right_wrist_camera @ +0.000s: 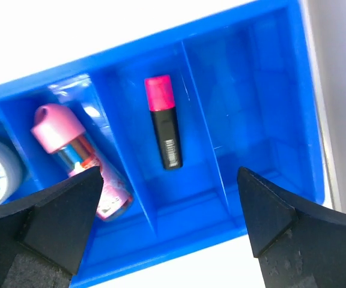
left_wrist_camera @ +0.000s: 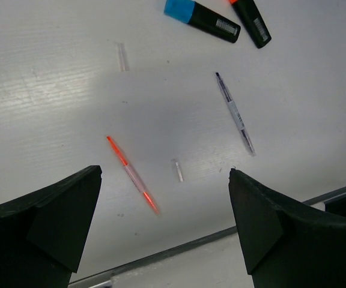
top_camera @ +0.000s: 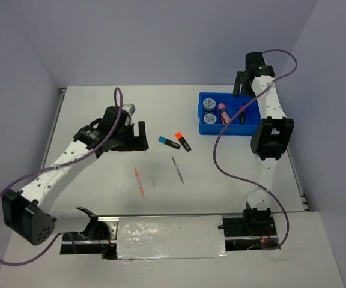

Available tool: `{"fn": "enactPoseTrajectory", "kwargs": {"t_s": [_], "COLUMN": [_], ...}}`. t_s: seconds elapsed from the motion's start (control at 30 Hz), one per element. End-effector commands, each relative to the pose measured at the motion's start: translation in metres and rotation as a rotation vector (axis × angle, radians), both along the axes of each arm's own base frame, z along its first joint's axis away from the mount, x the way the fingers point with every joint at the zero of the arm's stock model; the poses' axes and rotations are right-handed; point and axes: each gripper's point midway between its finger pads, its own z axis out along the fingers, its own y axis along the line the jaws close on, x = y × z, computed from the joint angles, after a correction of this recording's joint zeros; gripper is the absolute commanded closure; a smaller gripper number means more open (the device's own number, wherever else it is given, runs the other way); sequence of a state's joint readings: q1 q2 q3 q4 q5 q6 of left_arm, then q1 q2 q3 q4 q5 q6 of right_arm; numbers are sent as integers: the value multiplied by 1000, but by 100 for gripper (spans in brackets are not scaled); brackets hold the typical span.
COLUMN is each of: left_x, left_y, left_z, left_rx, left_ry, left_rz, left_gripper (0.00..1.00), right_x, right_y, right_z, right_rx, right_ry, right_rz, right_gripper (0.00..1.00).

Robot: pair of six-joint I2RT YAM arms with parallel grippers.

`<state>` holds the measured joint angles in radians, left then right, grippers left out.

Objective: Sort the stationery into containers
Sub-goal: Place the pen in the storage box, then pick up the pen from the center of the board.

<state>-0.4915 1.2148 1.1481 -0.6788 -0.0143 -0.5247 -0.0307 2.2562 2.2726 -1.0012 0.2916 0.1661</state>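
Note:
My left gripper is going down next toward the right in the top view, and it will turn to put its fingers on both sides of the blue-capped highlighter's black body [top_camera: 172, 144], because that highlighter is outside the tray [top_camera: 228, 133].
The blue tray [top_camera: 228, 133] stands at the back right. It holds two blue-white tape discs [top_camera: 209, 111], a pink cylinder [top_camera: 223, 112] and a pink-capped highlighter [top_camera: 244, 114]. On the table lie a blue-capped highlighter [top_camera: 169, 141], an orange-capped highlighter [top_camera: 183, 141], a grey pen [top_camera: 177, 170] and an orange pen [top_camera: 139, 182]. My left gripper [top_camera: 140, 137] hovers open and empty left of the highlighters; its wrist view shows the orange pen [left_wrist_camera: 132, 174] and grey pen [left_wrist_camera: 235, 113] below. My right gripper [right_wrist_camera: 169, 171] is open and empty above the tray [right_wrist_camera: 305, 90], over the pink-capped highlighter [right_wrist_camera: 164, 123].
Two small clear plastic bits [left_wrist_camera: 122, 57] [left_wrist_camera: 177, 170] lie on the white table near the pens. The right arm's purple cable [top_camera: 221, 138] loops over the table's right side. Walls enclose the table at the back and sides.

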Motion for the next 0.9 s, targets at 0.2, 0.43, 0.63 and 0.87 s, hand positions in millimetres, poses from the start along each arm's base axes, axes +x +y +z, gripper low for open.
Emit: {"fn": "enactPoseTrajectory", "kwargs": {"t_s": [0.2,0.43,0.63,0.87], "left_x": [35,61,89,111], "left_y": [-34,-75,-104,-125], "left_z": [-24,-50,-90,-133], "left_rx": [15,59,53,49], "left_ry": [237,294,348,376], "left_rz": [340,653,785,833], "left_gripper": [1,2,7,16], "right_x": [-74,-164,-226,-262], "right_y": [64,151,176,189], "right_z": [121,119,122,135], "right_rx": [179,439,537,605], "right_ry": [-263,-271,-273,-270], "right_rz": [86,287,395,492], "right_gripper": [0,0,0,0]}}
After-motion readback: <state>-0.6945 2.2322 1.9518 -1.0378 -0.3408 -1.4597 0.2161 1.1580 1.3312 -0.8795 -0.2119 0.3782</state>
